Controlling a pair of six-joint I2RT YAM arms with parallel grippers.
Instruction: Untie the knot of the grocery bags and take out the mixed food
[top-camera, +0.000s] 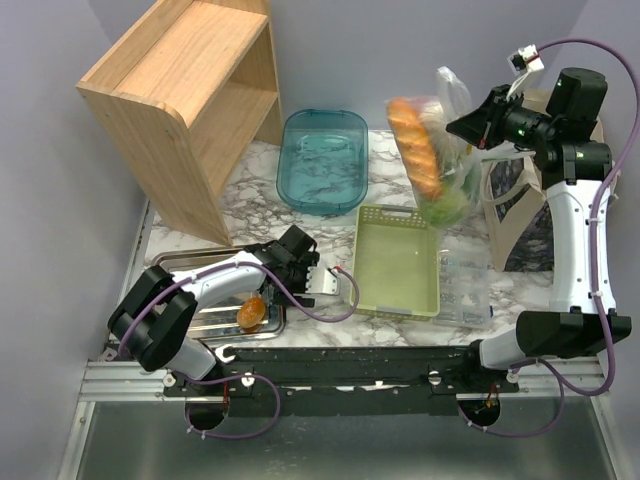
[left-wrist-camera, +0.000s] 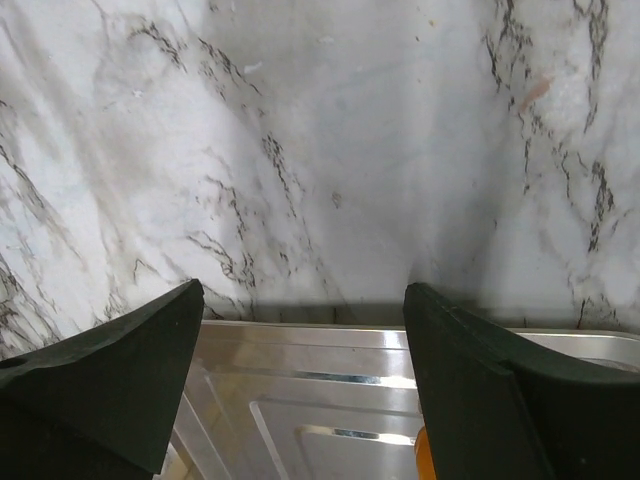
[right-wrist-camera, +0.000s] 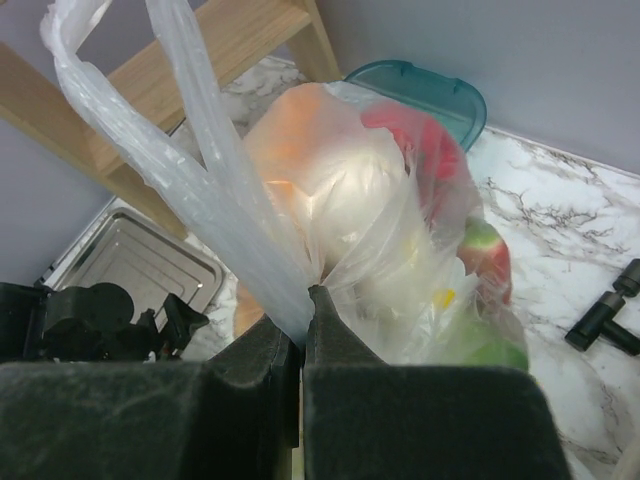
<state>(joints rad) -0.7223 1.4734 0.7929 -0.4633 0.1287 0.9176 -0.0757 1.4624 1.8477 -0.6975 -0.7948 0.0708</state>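
Note:
My right gripper moves back and to the left in the top view next, as the bag hangs lifted. It then goes down over the marble between tray (top-camera: 200, 262) and basket.
A grocery bag (top-camera: 440, 150), thin and translucent, hangs lifted above the far end of the green basket (top-camera: 398, 262). Through it show a long orange-brown bread (top-camera: 415, 145) and green leaves (top-camera: 447, 205). My right gripper (top-camera: 462, 127) is shut on the bag's twisted handle. In the right wrist view the right gripper (right-wrist-camera: 305, 300) pinches that handle just below the bag (right-wrist-camera: 350, 230), where red, orange and green food shows. My left gripper (top-camera: 305, 275) stands open and empty over the edge of a metal tray (top-camera: 200, 262). The left gripper (left-wrist-camera: 302, 290) has the tray, marble and the edge of an orange-brown roll under it.
An orange-brown roll (top-camera: 250, 313) lies on the metal tray. A wooden shelf (top-camera: 185, 100) stands at the back left, with a teal container (top-camera: 322, 160) beside it. A clear plastic box (top-camera: 465, 290) lies right of the basket, and a cloth tote bag (top-camera: 515, 215) stands by the right arm.

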